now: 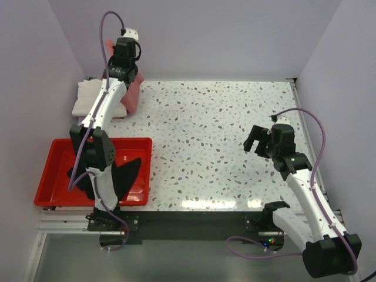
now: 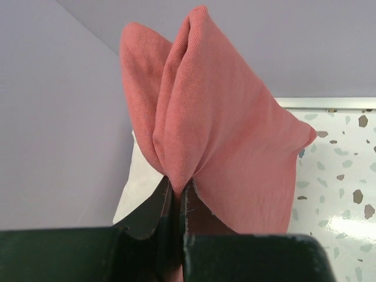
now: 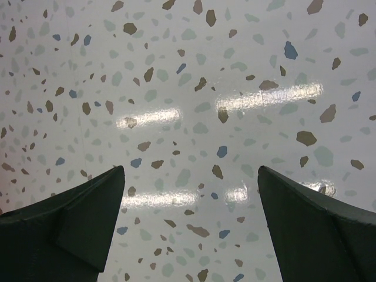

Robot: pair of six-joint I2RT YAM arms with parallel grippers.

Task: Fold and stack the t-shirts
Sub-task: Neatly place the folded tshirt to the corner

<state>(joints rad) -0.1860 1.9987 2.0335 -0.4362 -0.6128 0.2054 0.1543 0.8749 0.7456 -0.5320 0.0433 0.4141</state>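
The folded cream-white t-shirt (image 1: 88,100) (image 2: 137,185) is below the robot's left gripper, on the left in the top view, so the gripper will next move down and to that side to let go of the red t-shirt's fold.
My left gripper (image 1: 122,61) is raised over the far left corner of the table, shut on a pinched fold of the dusty red t-shirt (image 1: 134,89). In the left wrist view the fingertips (image 2: 178,188) squeeze the salmon cloth (image 2: 217,117), which bunches up beyond them and hangs down. A folded cream-white t-shirt (image 1: 88,100) lies below it by the left wall, and its edge (image 2: 138,188) shows behind the fingers. A black t-shirt (image 1: 126,173) lies in the red tray. My right gripper (image 1: 255,141) hovers open over bare speckled table (image 3: 191,170), holding nothing.
The red plastic tray (image 1: 59,176) sits at the near left, partly under the left arm. Lavender walls close in the table at the back and on both sides. The speckled tabletop (image 1: 211,135) stretches between the two arms.
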